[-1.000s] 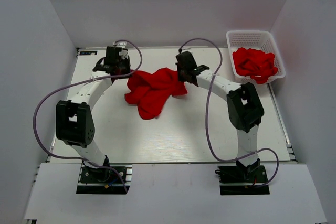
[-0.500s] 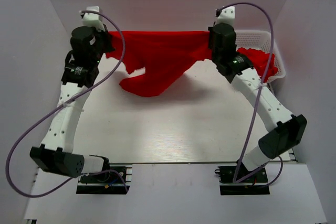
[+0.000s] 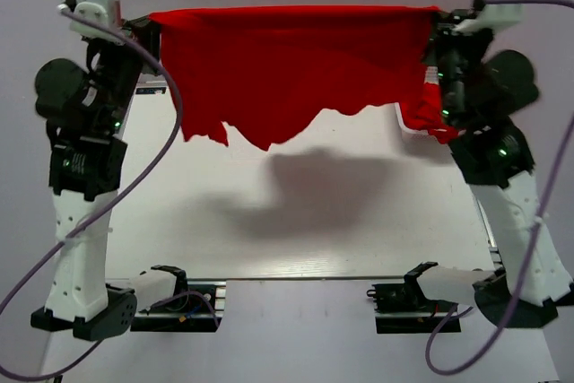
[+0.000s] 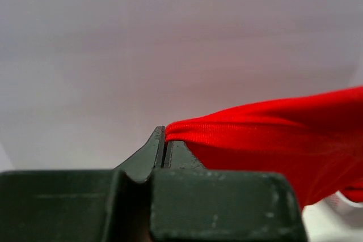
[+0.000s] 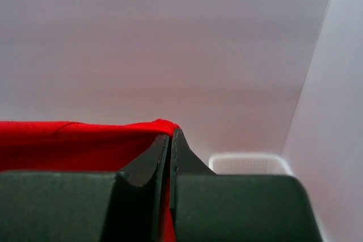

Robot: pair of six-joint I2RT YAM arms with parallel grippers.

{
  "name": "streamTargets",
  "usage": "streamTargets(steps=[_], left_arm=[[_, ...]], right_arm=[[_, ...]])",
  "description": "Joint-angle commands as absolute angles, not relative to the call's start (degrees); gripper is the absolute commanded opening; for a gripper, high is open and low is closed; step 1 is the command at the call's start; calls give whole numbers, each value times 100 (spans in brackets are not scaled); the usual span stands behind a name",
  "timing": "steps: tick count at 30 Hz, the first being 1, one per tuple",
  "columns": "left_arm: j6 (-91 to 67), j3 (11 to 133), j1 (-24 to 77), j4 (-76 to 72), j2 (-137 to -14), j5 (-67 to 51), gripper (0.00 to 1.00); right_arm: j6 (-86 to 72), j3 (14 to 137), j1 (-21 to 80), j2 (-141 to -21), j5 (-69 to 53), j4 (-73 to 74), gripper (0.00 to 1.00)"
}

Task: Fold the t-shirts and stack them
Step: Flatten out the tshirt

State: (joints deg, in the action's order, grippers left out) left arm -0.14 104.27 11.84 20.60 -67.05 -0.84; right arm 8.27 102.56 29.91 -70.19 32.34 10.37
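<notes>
My left gripper should go down toward the bare white table next and let go of its corner of the red t-shirt there, because the cloth hangs tight between both grippers.
One red t-shirt point(image 3: 287, 69) hangs high over the table, stretched wide and taut along its top edge, its lower edge dangling ragged. My left gripper point(image 3: 148, 24) is shut on the shirt's upper left corner. In the left wrist view the jaws point(image 4: 164, 140) pinch a fold of red cloth point(image 4: 272, 134) that runs off to the right. My right gripper point(image 3: 437, 17) is shut on the upper right corner, and in the right wrist view its tips point(image 5: 171, 140) clamp the red cloth point(image 5: 68, 143). More red t-shirts point(image 3: 414, 116) show behind the right arm.
The white mesh basket point(image 5: 249, 164) stands at the back right, mostly hidden by my right arm in the top view. The shirt's shadow falls on the white table point(image 3: 341, 239). Grey walls close in the back and both sides.
Both arms have risen and swung apart, lifting the shirt from a crumpled heap on the table into a wide, taut spread in the air.
</notes>
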Motion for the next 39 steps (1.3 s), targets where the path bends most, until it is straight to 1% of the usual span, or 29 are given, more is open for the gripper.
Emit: streamTargets(steps=[1, 4, 7, 11, 12, 15, 16, 18, 20, 21, 22, 25, 26, 27, 28, 29, 30, 31, 32, 33, 34, 35, 36, 37, 38, 39], left_arm=[[62, 10863, 1125, 1854, -6180, -682, 0], [-97, 10925, 1073, 1864, -5767, -1281, 0], [-229, 10925, 1072, 1802, -5433, -1423, 0], [-517, 11004, 1072, 2153, -5379, -1424, 0], [-571, 11004, 1072, 2327, -5457, -1267, 0], [-756, 10952, 1072, 2592, -5712, -933, 0], [-852, 10690, 1072, 2593, -5765, -792, 0], [-1001, 10338, 1072, 2593, -5879, -573, 0], [-1133, 9819, 1072, 2671, -6116, -213, 0], [-1195, 9626, 1072, 2672, -6204, 102, 0], [-1265, 9215, 1072, 2733, -6301, 271, 0], [-1572, 8325, 1072, 2733, -6696, 1000, 0], [-1765, 8141, 1072, 2881, -6845, 1306, 0], [-1949, 7756, 1072, 2883, -7186, 1832, 0], [-2317, 7621, 1020, 2883, -7416, 2020, 2], [-2451, 7559, 1020, 3048, -7688, 2074, 17], [-2452, 7628, 933, 3102, -8369, 1891, 86], [-2452, 7812, 836, 3242, -8776, 1820, 100], [-2539, 8118, 783, 3878, -9198, 1671, 100], [-2540, 8913, 782, 4233, -9602, 1670, 100], [-2540, 9295, 721, 4550, -10268, 1670, 100], [-2540, 9586, 721, 4779, -10483, 1722, 100], [-2479, 9893, 721, 4894, -10581, 1723, 100], [-2418, 9896, 721, 4791, -10582, 1662, 100], [-2286, 9749, 721, 4642, -10469, 1487, 100], [-2224, 9617, 721, 4266, -10355, 1416, 100]], right_arm=[[1195, 10705, 2927, -6417, 3121, 1037, 0], [1187, 10749, 2918, -6022, 2839, 1151, 0], [1204, 10749, 2927, -5775, 2777, 1169, 0], [1213, 10670, 2927, -5520, 2778, 1020, 0], [1213, 10600, 2927, -5528, 2777, 985, 0], [1204, 10486, 2944, -5773, 2838, 905, 0], [1239, 10398, 2918, -5861, 2891, 836, 0], [1309, 10144, 2927, -6222, 3216, 599, 0], [1388, 9574, 2909, -6424, 3452, 107, 0], [1423, 9510, 2892, -6869, 3489, -147, 0], [1337, 9449, 2892, -7047, 3524, -123, 0], [750, 9194, 2787, -8222, 3209, -9, 0], [521, 9202, 2751, -8461, 2738, -26, 0], [388, 9298, 2699, -8995, 2568, 374, 0], [47, 9603, 2629, -9661, 2445, 508, 0], [44, 9841, 2593, -10025, 1930, 840, 0], [-113, 10853, 2541, -10385, 1786, 1279, 21], [-193, 11298, 2497, -11581, 1732, 1849, 48], [-159, 11799, 2479, -12019, 1314, 2202, 89], [-184, 13457, 2461, -12798, 1257, 2554, 90], [-167, 13917, 2452, -13362, 1039, 3349, 90], [-150, 14235, 2470, -13542, 1011, 3488, 90], [-219, 14247, 2461, -13544, 1028, 3515, 90], [-228, 13916, 2470, -13413, 924, 3063, 90], [-298, 13034, 2461, -12716, 940, 2806, 90], [-377, 12547, 2444, -12457, 967, 2282, 90]])
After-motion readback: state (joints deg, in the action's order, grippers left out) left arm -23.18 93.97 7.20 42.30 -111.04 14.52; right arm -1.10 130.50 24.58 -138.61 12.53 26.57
